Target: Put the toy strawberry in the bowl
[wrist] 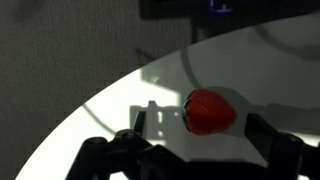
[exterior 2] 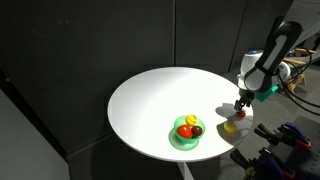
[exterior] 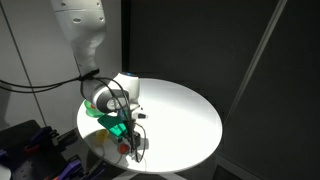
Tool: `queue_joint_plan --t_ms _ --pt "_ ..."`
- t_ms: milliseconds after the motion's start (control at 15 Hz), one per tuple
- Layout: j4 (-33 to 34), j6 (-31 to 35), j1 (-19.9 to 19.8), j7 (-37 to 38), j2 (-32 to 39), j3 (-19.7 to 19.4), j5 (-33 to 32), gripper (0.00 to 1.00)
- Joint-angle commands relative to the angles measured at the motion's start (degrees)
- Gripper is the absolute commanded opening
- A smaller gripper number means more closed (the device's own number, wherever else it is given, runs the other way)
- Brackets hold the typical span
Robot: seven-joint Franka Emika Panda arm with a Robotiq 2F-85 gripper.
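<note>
My open fingers are already around the toy strawberry (wrist: 210,112), so I should lower my gripper slightly farther toward the table and close it around the strawberry's sides.
The toy strawberry (wrist: 210,112) lies on the white round table (wrist: 120,90), red and glossy. In the wrist view it sits between the two dark fingers of my gripper (wrist: 200,128), closer to the right finger, with neither finger touching it. The jaws stand wide open around it. In an exterior view my gripper (exterior 2: 240,104) hangs low over the table's edge with the strawberry (exterior 2: 239,113) just under it. The green bowl (exterior 2: 172,138) stands on the table well away from the gripper, and in an exterior view the bowl (exterior: 94,109) shows partly behind the arm.
A pale yellow toy fruit (exterior 2: 231,127) lies close beside the gripper near the table (exterior 2: 150,95) edge. The bowl holds small red and yellow toy fruits (exterior 2: 187,129). Dark curtains surround the table; cables and clutter sit off its side.
</note>
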Motion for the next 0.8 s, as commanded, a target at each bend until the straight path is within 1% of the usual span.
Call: queue_joint_plan --t_ms 0,733 --pt "0.4 0.92 -0.17 -0.3 0.84 -0.28 0.42 1.0" --pt "1.46 3.02 -0.15 -0.21 3.31 -0.36 0.61 1.0"
